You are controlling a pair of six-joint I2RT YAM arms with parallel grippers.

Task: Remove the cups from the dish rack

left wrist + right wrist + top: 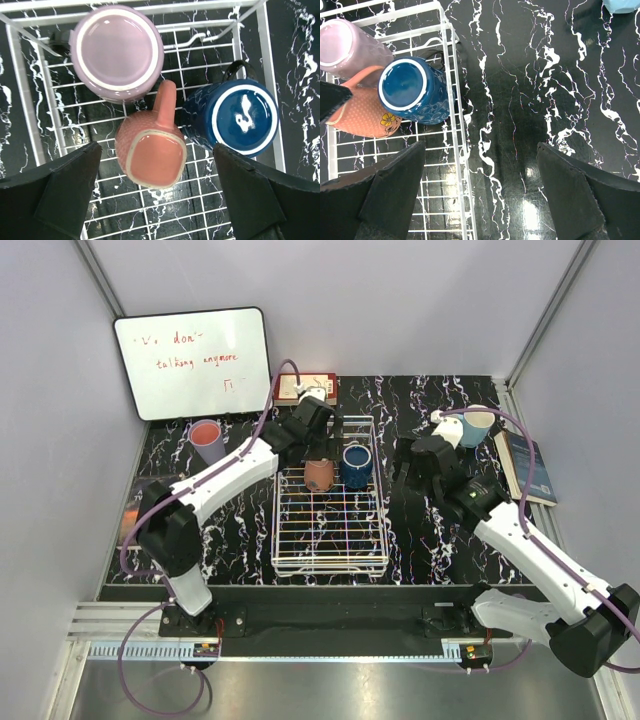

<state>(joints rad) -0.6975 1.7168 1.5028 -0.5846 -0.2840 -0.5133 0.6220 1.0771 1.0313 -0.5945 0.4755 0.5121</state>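
My open fingers are lined up with the salmon-orange mug's upturned base [318, 468] [156, 159]. My left gripper will move down next until they are around it, then close on it.
The white wire dish rack [330, 530] stands mid-table. At its far end, three cups sit upside down: a lavender cup [117, 52], a salmon-orange mug [150, 152] with its handle pointing away, and a dark blue mug [232, 117]. My left gripper [155, 195] is open above the salmon-orange mug [319, 475], apart from it. My right gripper [480, 190] is open and empty over the table beside the rack's right wall [455, 150], near the dark blue mug [412, 90]. A mauve-pink cup [208, 440] stands left of the rack. A light blue cup [478, 425] stands at the back right.
A whiteboard [192, 362] leans at the back left. A red-brown box [300, 388] sits behind the rack. A book [530, 465] lies at the right edge. An orange object [128, 525] shows partly behind the left arm at the left edge.
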